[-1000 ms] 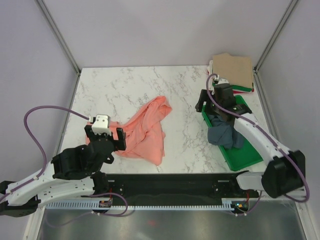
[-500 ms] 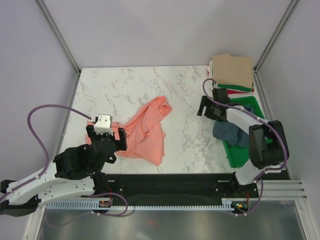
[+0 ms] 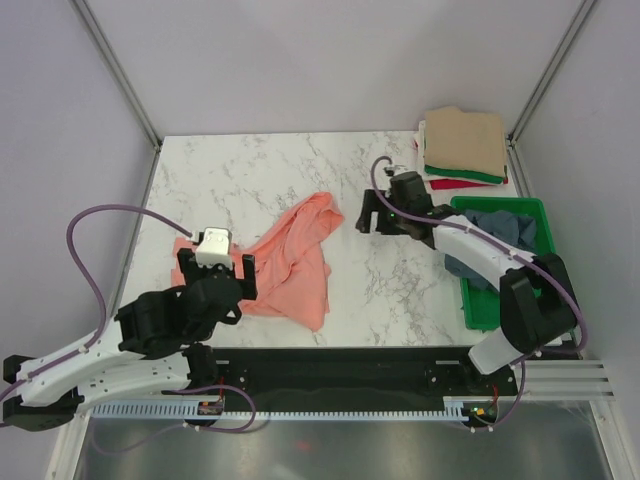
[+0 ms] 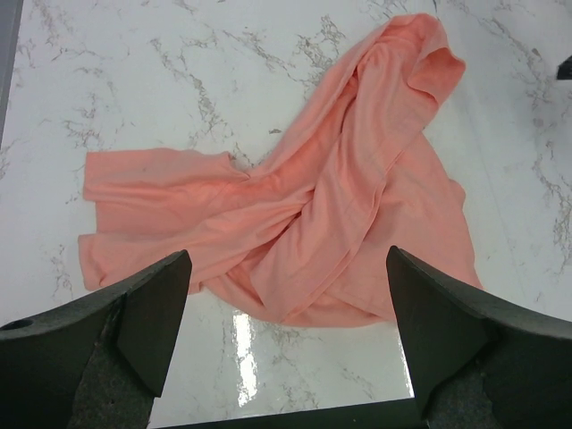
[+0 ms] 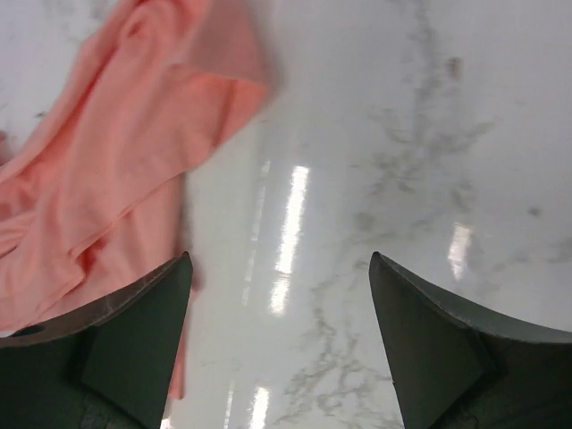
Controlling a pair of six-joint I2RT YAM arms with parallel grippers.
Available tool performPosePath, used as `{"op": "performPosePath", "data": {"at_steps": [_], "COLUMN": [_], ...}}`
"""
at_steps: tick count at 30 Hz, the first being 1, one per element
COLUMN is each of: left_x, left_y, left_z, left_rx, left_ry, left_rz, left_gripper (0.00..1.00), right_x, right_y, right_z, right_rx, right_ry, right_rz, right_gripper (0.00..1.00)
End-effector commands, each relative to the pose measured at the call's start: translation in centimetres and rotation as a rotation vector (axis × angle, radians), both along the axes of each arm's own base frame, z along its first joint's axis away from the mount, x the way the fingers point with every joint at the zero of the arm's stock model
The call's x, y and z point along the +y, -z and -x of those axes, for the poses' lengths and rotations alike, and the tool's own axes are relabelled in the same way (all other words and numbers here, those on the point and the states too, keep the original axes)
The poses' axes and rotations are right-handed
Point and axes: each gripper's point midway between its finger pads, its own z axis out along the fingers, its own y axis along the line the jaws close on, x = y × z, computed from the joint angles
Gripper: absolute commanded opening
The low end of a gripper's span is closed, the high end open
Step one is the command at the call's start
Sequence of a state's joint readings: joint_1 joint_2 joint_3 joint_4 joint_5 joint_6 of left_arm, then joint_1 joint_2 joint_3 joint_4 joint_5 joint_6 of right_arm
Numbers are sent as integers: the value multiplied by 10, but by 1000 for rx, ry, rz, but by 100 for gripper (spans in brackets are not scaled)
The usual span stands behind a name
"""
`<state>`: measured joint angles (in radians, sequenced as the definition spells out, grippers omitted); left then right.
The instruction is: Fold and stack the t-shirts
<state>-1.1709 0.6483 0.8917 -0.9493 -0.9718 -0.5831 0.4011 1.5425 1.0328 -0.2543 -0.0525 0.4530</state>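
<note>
The t-shirt's flared far tip [image 3: 334,211] [image 5: 243,82] sticks out toward my right gripper, so next I need to move that gripper to the left in the top view and down onto the tip.
A salmon-pink t-shirt [image 3: 295,255] lies crumpled in the middle of the marble table; it also shows in the left wrist view [image 4: 295,197] and the right wrist view [image 5: 98,170]. My left gripper [image 3: 212,275] is open and empty above the shirt's near-left part. My right gripper [image 3: 375,212] is open and empty over bare table just right of the shirt. A slate blue-grey shirt [image 3: 495,240] lies bunched in the green tray [image 3: 500,305]. Folded tan [image 3: 465,140], green, white and red shirts are stacked at the back right.
The green tray stands at the table's right edge. The folded stack sits in the far right corner. Grey walls enclose the table on three sides.
My right gripper has moved left from beside the tray's left edge to the table beside the pink shirt, leaving the blue-grey shirt in the tray. My left gripper has shifted slightly.
</note>
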Motion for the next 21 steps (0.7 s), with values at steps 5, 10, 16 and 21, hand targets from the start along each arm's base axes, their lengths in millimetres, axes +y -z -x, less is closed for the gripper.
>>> {"op": "performPosePath", "data": {"at_steps": [5, 10, 16, 21], "left_x": [6, 5, 8, 8], "left_y": [-19, -19, -20, -20], "left_z": [-3, -3, -2, -2], "left_rx": [-37, -35, -41, -38], "left_ry": [-55, -50, -53, -56], "left_rz": [76, 74, 89, 91], "left_gripper": [98, 97, 97, 97], "right_x": [95, 127, 137, 133], "right_y": [-6, -4, 20, 43], "right_z": [-39, -76, -98, -107], "right_rx": [-63, -78, -49, -40], "right_ry": [-161, -199, -197, -186], "right_rz": [-76, -58, -2, 67], "right_gripper": [89, 88, 83, 70]}}
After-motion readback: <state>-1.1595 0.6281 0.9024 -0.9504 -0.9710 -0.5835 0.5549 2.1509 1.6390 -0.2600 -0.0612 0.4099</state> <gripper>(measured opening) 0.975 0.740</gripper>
